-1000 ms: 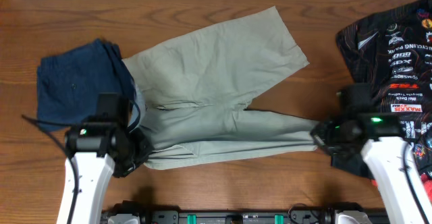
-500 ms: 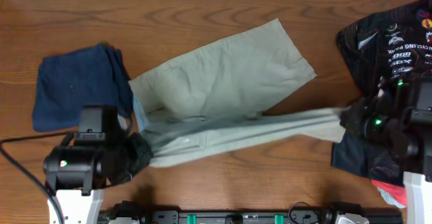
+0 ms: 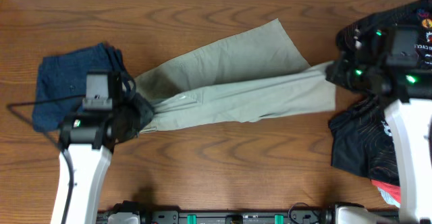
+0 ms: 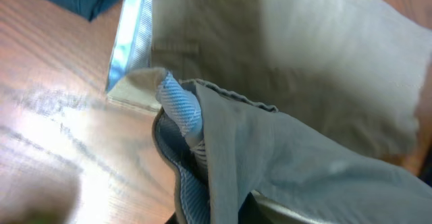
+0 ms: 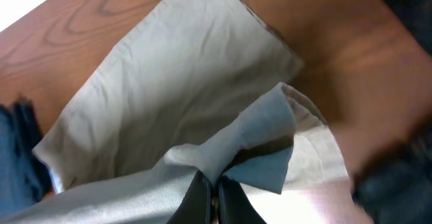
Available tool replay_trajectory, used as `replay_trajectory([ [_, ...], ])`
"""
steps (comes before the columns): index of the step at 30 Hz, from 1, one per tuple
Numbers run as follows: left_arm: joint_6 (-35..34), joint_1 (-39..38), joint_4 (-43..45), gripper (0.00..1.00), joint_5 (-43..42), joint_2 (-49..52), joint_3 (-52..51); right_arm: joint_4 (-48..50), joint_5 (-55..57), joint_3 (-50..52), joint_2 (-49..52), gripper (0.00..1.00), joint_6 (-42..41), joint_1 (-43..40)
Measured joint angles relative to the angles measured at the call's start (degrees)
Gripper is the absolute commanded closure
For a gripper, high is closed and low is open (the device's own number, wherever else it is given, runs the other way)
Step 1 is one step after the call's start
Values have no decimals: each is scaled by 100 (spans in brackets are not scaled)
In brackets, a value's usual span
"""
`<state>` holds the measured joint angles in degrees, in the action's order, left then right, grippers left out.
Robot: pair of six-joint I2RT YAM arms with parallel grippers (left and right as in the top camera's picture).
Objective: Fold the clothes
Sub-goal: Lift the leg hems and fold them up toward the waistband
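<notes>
The lower striped waist edge (image 3: 140,84) (image 4: 138,32) is outward of my left gripper and below it. Next, my left gripper will move outward and down and let go of the waistband end of the trousers over that edge.
Light khaki trousers (image 3: 229,79) lie across the middle of the table, one leg folded over the other. My left gripper (image 3: 138,109) is shut on the waistband end (image 4: 196,150), which shows a blue striped lining. My right gripper (image 3: 335,72) is shut on the hem of the upper leg (image 5: 260,143) and holds it over the lower leg (image 5: 182,82). The cloth is stretched between the two grippers.
A folded dark blue garment (image 3: 71,82) lies at the left, next to the waistband. A black printed jersey (image 3: 395,42) and other dark clothes (image 3: 358,143) are heaped at the right edge. Bare wood lies along the front.
Both grippers have carried the near trouser leg away from the front edge and laid it over the far leg. The right gripper has gone up toward the far leg's hem.
</notes>
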<state>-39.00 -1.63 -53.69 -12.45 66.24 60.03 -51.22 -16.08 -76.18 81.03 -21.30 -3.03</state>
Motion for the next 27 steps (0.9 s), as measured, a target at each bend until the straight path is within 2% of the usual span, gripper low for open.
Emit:
replay_trajectory([
  [12,-649,166,1397,93,647,1639,4,2177,107,0,1729,98,264,601],
  [13,-675,188,1615,89,688,1738,4,2352,138,-2,1867,96,271,643],
  [14,-691,201,1840,75,737,1825,4,2524,170,-2,2002,80,275,678],
  [15,-688,208,2041,59,778,1897,4,2785,216,2,2157,49,275,710],
  [16,-717,216,2267,46,850,1971,4,3093,286,0,2299,26,262,732],
  [18,-765,264,2599,35,979,2087,9,3602,358,-4,2555,18,299,756],
  [19,-763,291,2671,32,1025,2149,9,3882,376,-4,2715,7,310,769],
  [20,-769,310,2669,31,1058,2184,9,3993,380,-7,2806,3,313,782],
  [23,-769,339,2363,31,1130,2218,9,3982,409,-7,2920,3,343,831],
  [27,-754,341,1578,30,1158,2218,7,3630,435,-31,2916,18,400,855],
])
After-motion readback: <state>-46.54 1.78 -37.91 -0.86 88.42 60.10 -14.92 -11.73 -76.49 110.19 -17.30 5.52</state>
